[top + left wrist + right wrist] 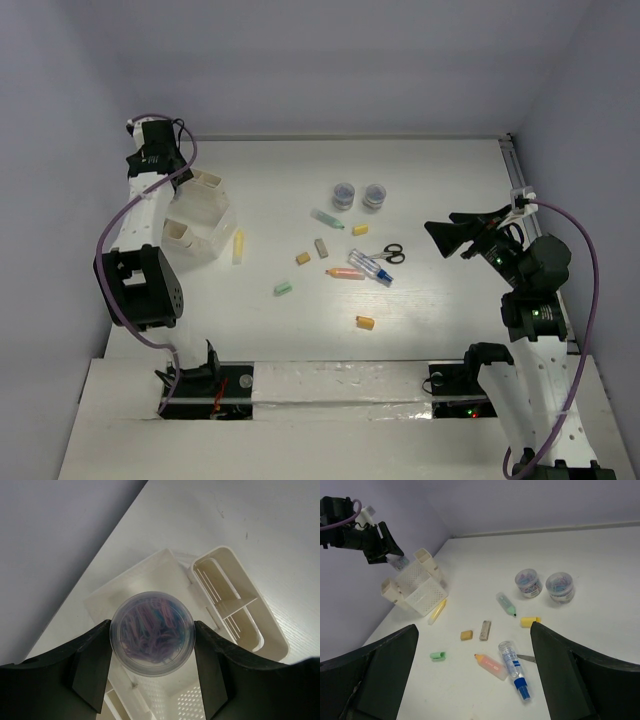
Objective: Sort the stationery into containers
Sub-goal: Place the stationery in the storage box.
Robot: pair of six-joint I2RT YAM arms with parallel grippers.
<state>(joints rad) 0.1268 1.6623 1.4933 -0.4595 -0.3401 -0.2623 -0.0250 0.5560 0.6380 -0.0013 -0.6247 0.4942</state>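
My left gripper already holds the jar over the open middle bin. Next, my left gripper will go down a little and let go of the jar.
My left gripper point(152, 150) is shut on a little round clear jar point(151, 632) of coloured clips and holds it above the off-white bins point(203, 218). A divided bin point(272, 630) lies to the right of the jar. My right gripper point(448, 236) is open and empty, raised right of the loose stationery. On the table lie two more jars point(344, 193) point(375, 195), a green marker point(506, 604), a yellow marker point(436, 611), an orange-pink marker point(491, 665), a blue-capped pen point(513, 667), scissors point(388, 254) and several erasers, one of them green point(438, 655).
The bins stand near the table's left edge and the purple wall. A metal rail point(512, 160) runs along the far right corner. An orange eraser point(365, 322) lies alone nearest the arm bases.
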